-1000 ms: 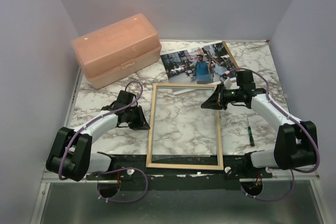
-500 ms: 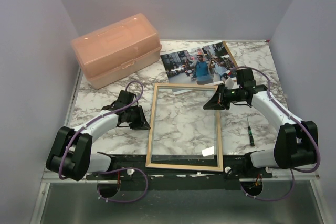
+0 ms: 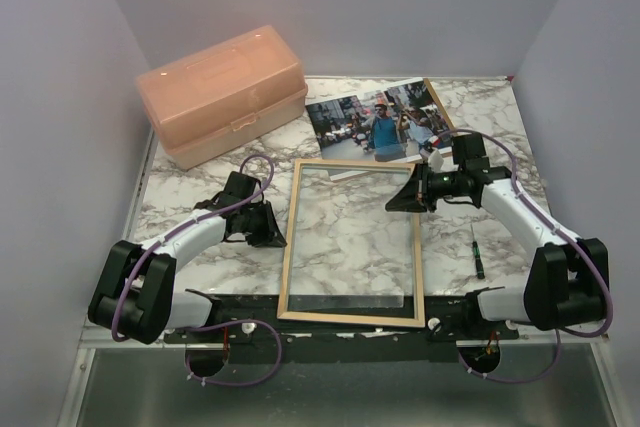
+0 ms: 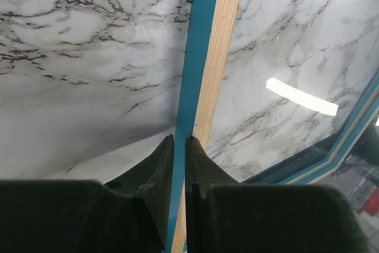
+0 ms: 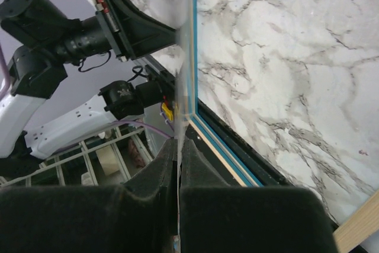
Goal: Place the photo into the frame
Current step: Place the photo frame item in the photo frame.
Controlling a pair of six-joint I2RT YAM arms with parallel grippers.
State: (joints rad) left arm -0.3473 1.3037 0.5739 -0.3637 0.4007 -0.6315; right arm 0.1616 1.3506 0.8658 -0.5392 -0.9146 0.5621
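The pane still tilts above the frame bar, so my right gripper next needs to lower the pane's raised edge inside the frame bar by the screwdriver (image 5: 358, 220) and release.
The frame (image 3: 290, 242) lies flat mid-table, its light wood face up. My left gripper (image 3: 272, 232) is shut on its left rail; in the left wrist view the rail's blue side (image 4: 192, 57) runs between the fingertips of that gripper (image 4: 179, 139). My right gripper (image 3: 400, 199) is shut on the right edge of a clear pane (image 3: 345, 237), held tilted over the frame's opening. In the right wrist view the thin pane (image 5: 189, 39) rises edge-on out of the right gripper (image 5: 179, 130). The photo (image 3: 375, 125) lies face up behind the frame, untouched.
A brown backing board (image 3: 438, 107) lies under the photo, showing at its right edge. A peach plastic box (image 3: 222, 95) stands at the back left. A small screwdriver (image 3: 477, 252) lies on the marble to the right of the frame.
The right arm has shifted slightly and the reflections on the clear pane have changed. The left arm has not moved, and the frame has shifted slightly to the right at its back end.
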